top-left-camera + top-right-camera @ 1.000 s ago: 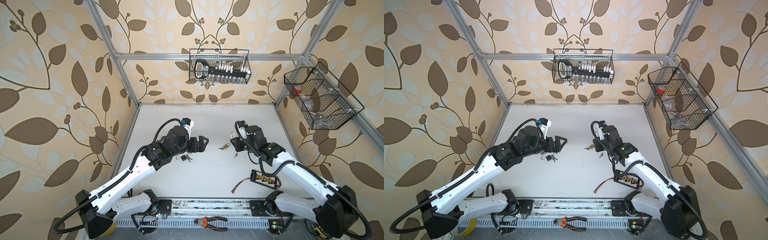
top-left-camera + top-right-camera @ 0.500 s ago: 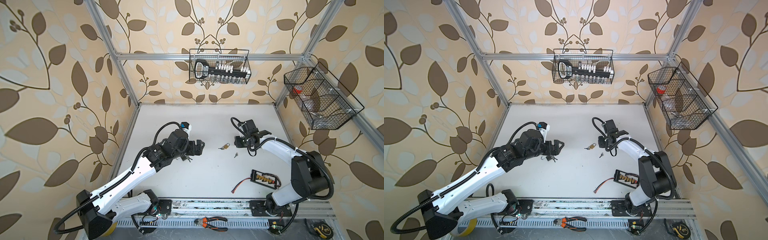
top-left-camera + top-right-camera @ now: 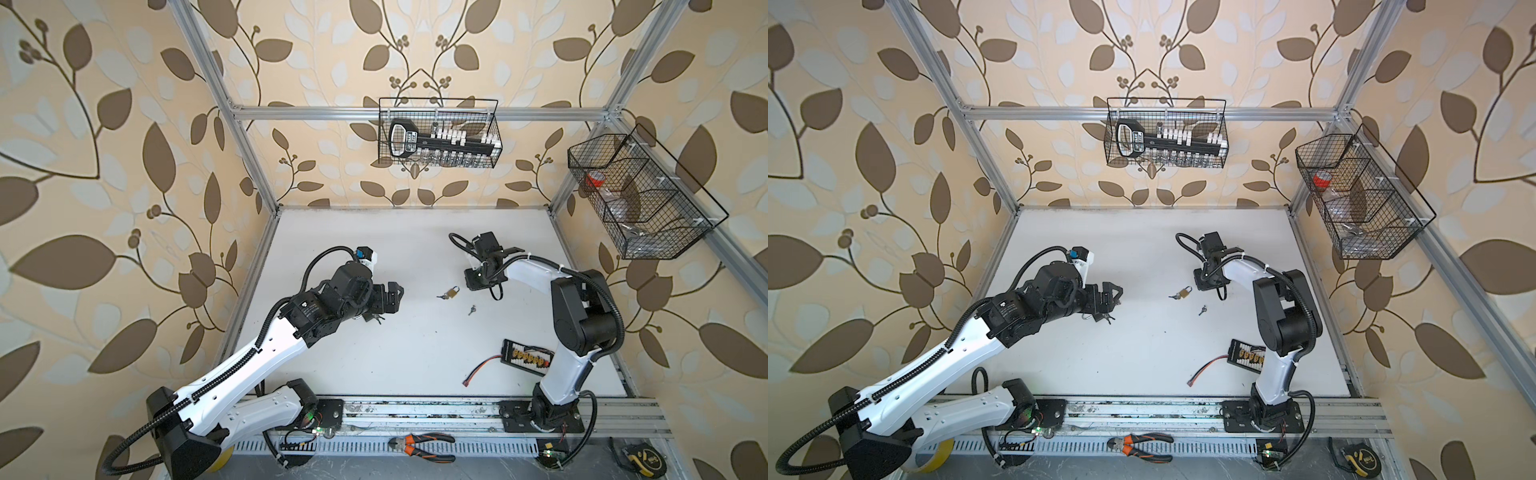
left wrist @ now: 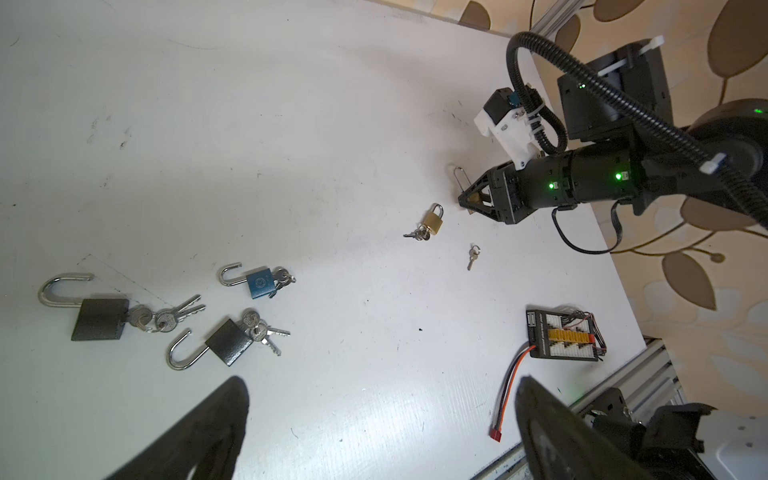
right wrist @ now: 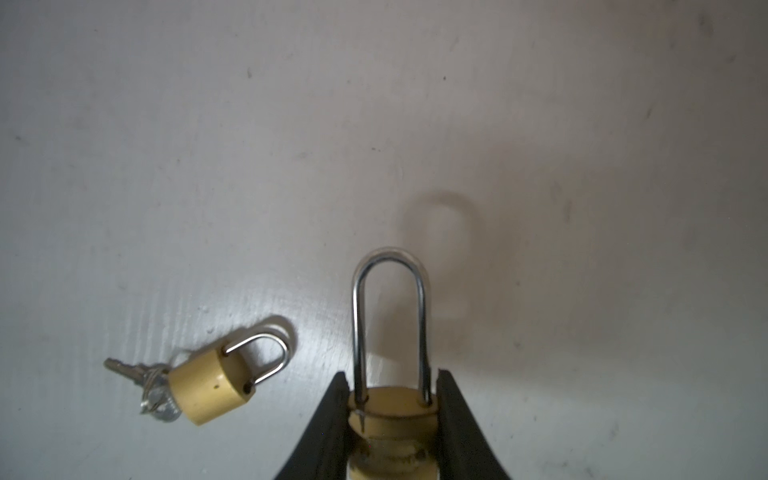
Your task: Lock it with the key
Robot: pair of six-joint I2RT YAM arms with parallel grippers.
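Observation:
I need to move my right gripper outward and down onto the bare tabletop next and let go of the brass padlock, because the padlock's shackle is still above its shadow and clear of it.
My right gripper (image 5: 392, 415) is shut on a brass padlock (image 5: 390, 409) with a long steel shackle (image 5: 388, 266) that points away from the jaws. In both top views this gripper (image 3: 473, 283) (image 3: 1202, 283) hangs low over the table right of centre. A loose silver key (image 3: 471, 309) (image 4: 471, 257) lies on the table just in front of it. A small brass padlock (image 5: 210, 386) (image 3: 452, 292) with keys in it lies beside it. My left gripper (image 3: 395, 296) (image 4: 383, 399) stands open and empty at the left.
Below the left gripper lie a blue padlock (image 4: 259, 283) and two dark grey padlocks (image 4: 99, 318) (image 4: 228, 341), each with keys. A black charger board (image 3: 527, 359) with a red-black wire sits front right. Pliers (image 3: 424, 446) rest on the front rail. Wire baskets (image 3: 438, 137) hang on the walls.
The right arm has folded upright while its gripper moved down and across with the padlock. The left gripper drew back a little toward the left and front.

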